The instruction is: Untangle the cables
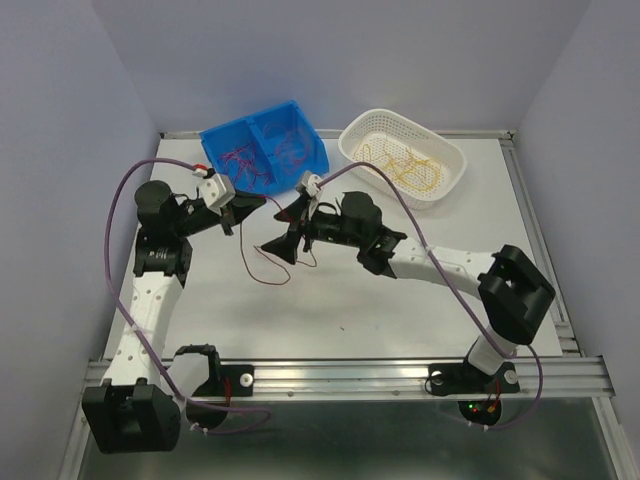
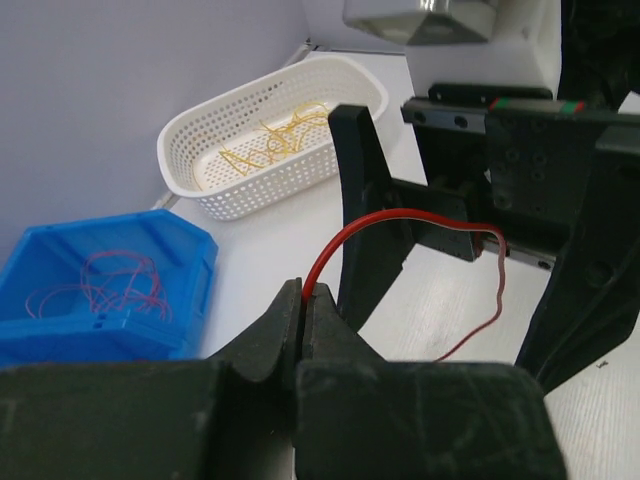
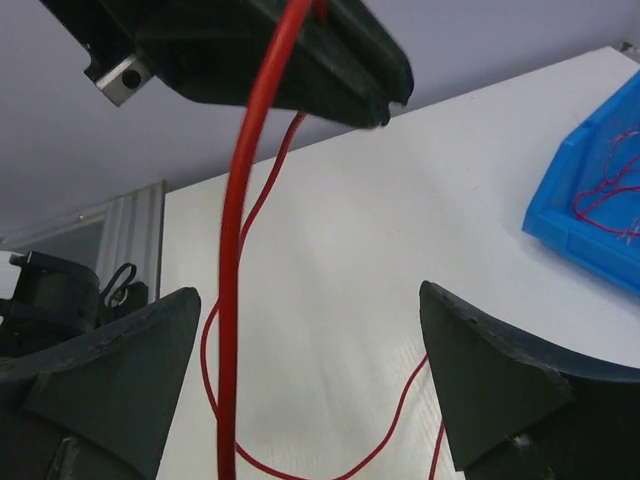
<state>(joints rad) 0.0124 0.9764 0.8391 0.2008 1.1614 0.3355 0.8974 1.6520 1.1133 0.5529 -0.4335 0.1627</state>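
Observation:
My right gripper shifts back to center next and closes on the dark red cable, which hangs between its fingers but toward the left in the wrist view.
A dark red cable is pinched between the fingertips of my left gripper, which is shut on it. From there it arcs over towards my right gripper. In the right wrist view the same cable hangs between the wide-open jaws of my right gripper, nearer the left finger and not pinched. Its lower loop lies on the white table. In the top view my left gripper and right gripper sit close together at mid table. No yellow cable is held.
A blue bin with several dark red cables stands at the back, also seen in the left wrist view. A white mesh basket with yellow-orange cables stands at the back right. An aluminium rail runs along the near edge.

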